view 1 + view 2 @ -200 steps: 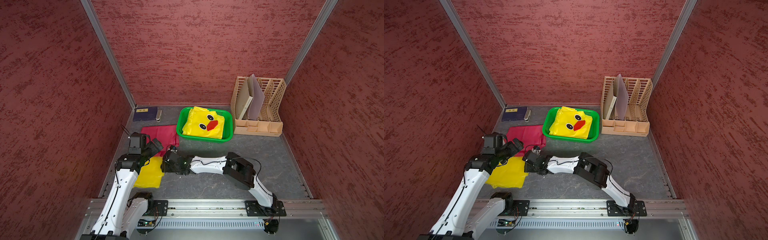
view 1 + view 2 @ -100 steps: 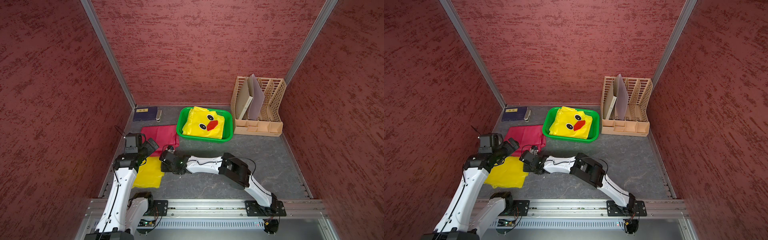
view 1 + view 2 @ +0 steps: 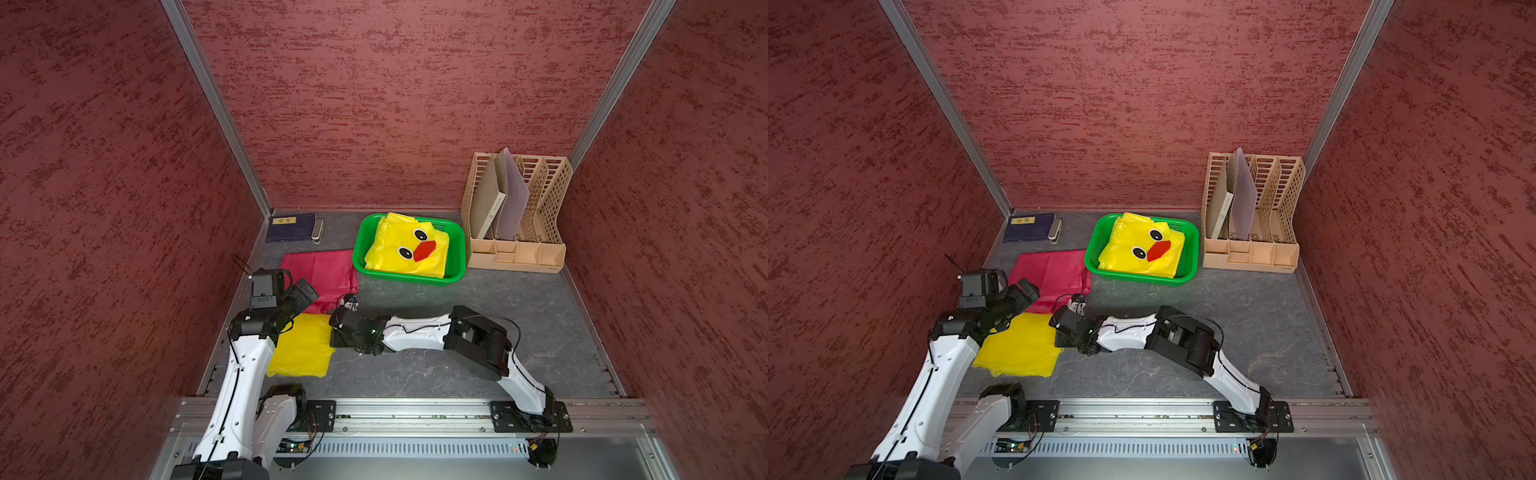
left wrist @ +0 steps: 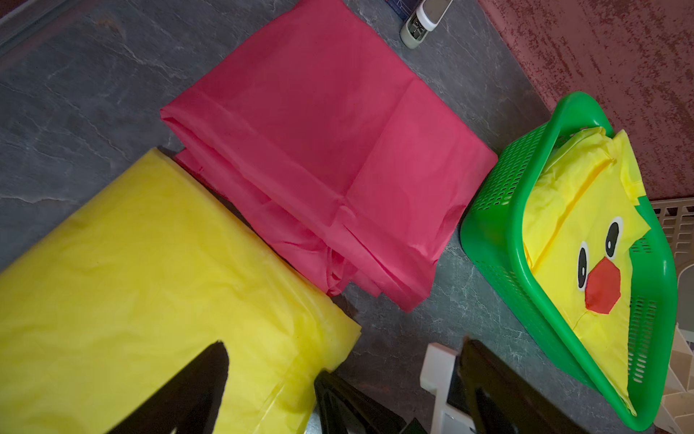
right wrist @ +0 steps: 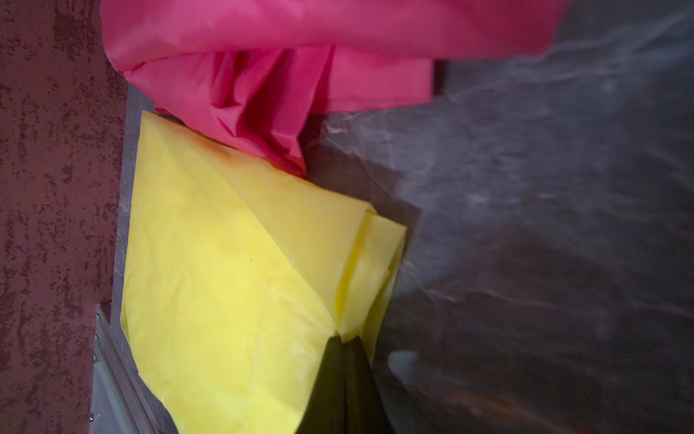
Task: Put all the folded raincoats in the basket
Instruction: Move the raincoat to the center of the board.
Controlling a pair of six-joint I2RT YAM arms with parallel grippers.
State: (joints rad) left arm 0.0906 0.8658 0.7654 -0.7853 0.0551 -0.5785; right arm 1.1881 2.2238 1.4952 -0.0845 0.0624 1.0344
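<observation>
The right gripper next drags the pinched fold away from the wall crowding the raincoat, onto the bare tabletop before the green basket, and releases it.
A plain yellow folded raincoat (image 3: 301, 353) (image 3: 1017, 353) lies at the front left of the table. My right gripper (image 3: 334, 332) (image 3: 1059, 332) is low at its right edge, shut on a pinched fold of the yellow sheet (image 5: 343, 340). A red folded raincoat (image 3: 328, 270) (image 4: 319, 150) lies just behind it. The green basket (image 3: 407, 280) (image 3: 1142, 279) (image 4: 488, 240) stands further back and holds a yellow raincoat with a duck face (image 3: 409, 249). My left gripper (image 3: 305, 293) (image 4: 343, 342) hovers open over the seam between the yellow and red raincoats, holding nothing.
A beige lattice file rack (image 3: 515, 216) with folders stands right of the basket. A dark blue book (image 3: 291, 226) and a small white device (image 3: 318, 230) lie in the back left corner. The left wall runs close beside the raincoats.
My right gripper has closed on the right edge of the yellow raincoat. The left arm has hardly moved and its gripper stays open.
</observation>
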